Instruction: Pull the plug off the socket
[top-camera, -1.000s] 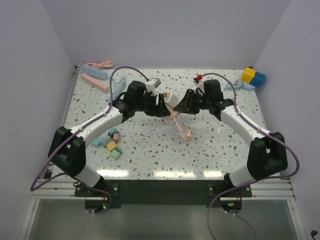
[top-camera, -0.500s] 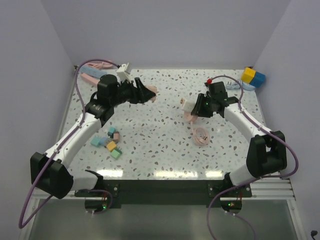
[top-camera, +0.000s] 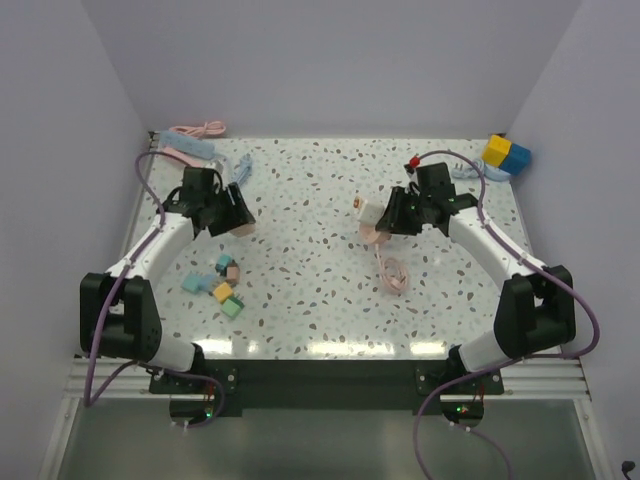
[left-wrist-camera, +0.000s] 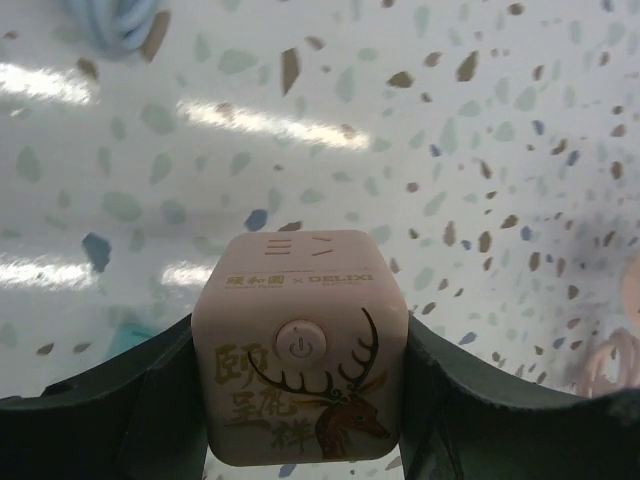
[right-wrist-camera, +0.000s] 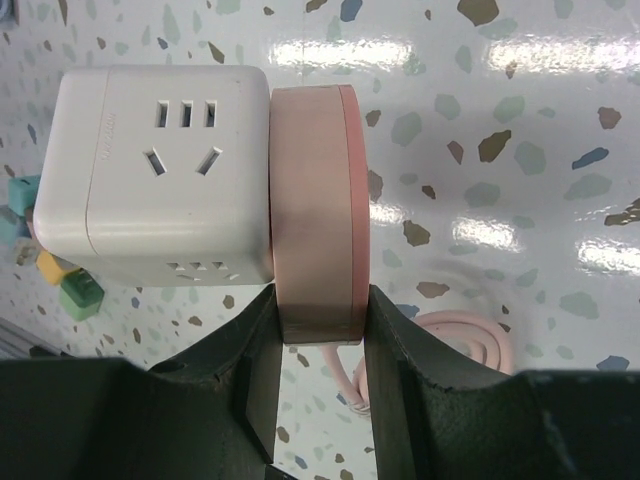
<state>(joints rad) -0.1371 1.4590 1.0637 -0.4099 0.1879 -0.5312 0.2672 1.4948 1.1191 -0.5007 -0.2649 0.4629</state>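
Note:
My left gripper holds the pink cube and needs to move down and to the left in the top view next, then release the cube there.
My left gripper (top-camera: 238, 224) is shut on a pink cube socket (top-camera: 244, 228) at the left of the table. In the left wrist view my left gripper (left-wrist-camera: 300, 405) clamps that cube (left-wrist-camera: 300, 330) by its sides; it shows a power button and a deer drawing. My right gripper (top-camera: 386, 216) is right of centre, shut on a round pink power socket (right-wrist-camera: 312, 200) that sits flush against a white cube socket (top-camera: 367, 208). The right wrist view shows my right gripper (right-wrist-camera: 318, 322) and the white cube (right-wrist-camera: 165, 170) to the round pink power socket's left. A pink cable (top-camera: 392, 274) coils on the table below.
Small coloured blocks (top-camera: 222, 285) lie near the left front. Pink and blue power strips (top-camera: 192, 150) lie at the back left corner. Yellow and blue blocks (top-camera: 507, 152) stand at the back right. A light blue cable (left-wrist-camera: 110, 15) lies beyond the pink cube.
The two grippers met at the centre a second ago. My left arm has swung left and back toward the table with the pink cube. My right gripper kept the round pink power socket and white cube.

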